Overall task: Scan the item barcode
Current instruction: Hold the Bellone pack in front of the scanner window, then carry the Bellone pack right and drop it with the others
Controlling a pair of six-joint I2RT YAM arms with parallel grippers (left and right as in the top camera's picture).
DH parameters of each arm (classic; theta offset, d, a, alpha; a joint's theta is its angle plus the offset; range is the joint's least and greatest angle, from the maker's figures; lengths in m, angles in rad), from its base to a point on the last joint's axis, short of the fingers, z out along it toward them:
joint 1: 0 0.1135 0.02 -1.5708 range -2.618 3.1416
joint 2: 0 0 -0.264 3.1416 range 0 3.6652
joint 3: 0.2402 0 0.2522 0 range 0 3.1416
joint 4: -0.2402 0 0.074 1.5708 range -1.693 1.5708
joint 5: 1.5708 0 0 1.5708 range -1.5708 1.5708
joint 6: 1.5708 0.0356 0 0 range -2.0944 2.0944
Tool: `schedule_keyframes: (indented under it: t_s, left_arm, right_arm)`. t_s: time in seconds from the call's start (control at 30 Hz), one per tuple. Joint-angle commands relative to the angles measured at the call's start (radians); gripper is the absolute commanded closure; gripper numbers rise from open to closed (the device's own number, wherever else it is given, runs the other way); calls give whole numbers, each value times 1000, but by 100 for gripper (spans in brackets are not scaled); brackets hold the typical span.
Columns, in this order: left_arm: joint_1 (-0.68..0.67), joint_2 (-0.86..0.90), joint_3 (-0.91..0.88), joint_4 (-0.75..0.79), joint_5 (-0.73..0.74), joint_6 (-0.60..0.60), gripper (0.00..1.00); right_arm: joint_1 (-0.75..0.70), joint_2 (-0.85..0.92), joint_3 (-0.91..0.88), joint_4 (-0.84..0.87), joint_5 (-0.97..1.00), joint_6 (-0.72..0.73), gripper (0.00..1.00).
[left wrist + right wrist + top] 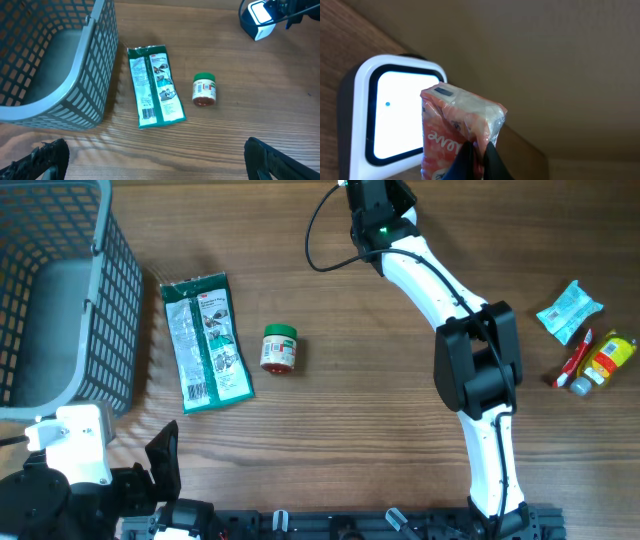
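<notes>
The robot's right gripper will swing away from the scanner and across to the blue wrapped packet to let go of the pink one, because other items already lie grouped there.
In the right wrist view my right gripper is shut on a pink plastic-wrapped packet, held upright just in front of the scanner, whose white window glows. From overhead the right arm reaches to the table's far edge, and the packet is hidden under the wrist there. The scanner also shows at the top right of the left wrist view. My left gripper hangs open above bare wood near the front left, with nothing between its fingers.
A grey mesh basket stands at the far left. Next to it lie a green foil packet and a small green-lidded jar. A blue wrapped packet and a yellow bottle sit at the right edge.
</notes>
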Motion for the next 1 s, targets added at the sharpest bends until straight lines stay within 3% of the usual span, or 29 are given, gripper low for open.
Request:
schedule_keyframes:
  t_s: [0.0,0.97]
  left_arm:
    - [3,-1,1,2,5,12,0]
    - [3,-1,1,2,5,12,0]
  right_arm:
    - [-4,24,26,31,43,-42,96]
    - [9,73,26,47,-57,-198,96]
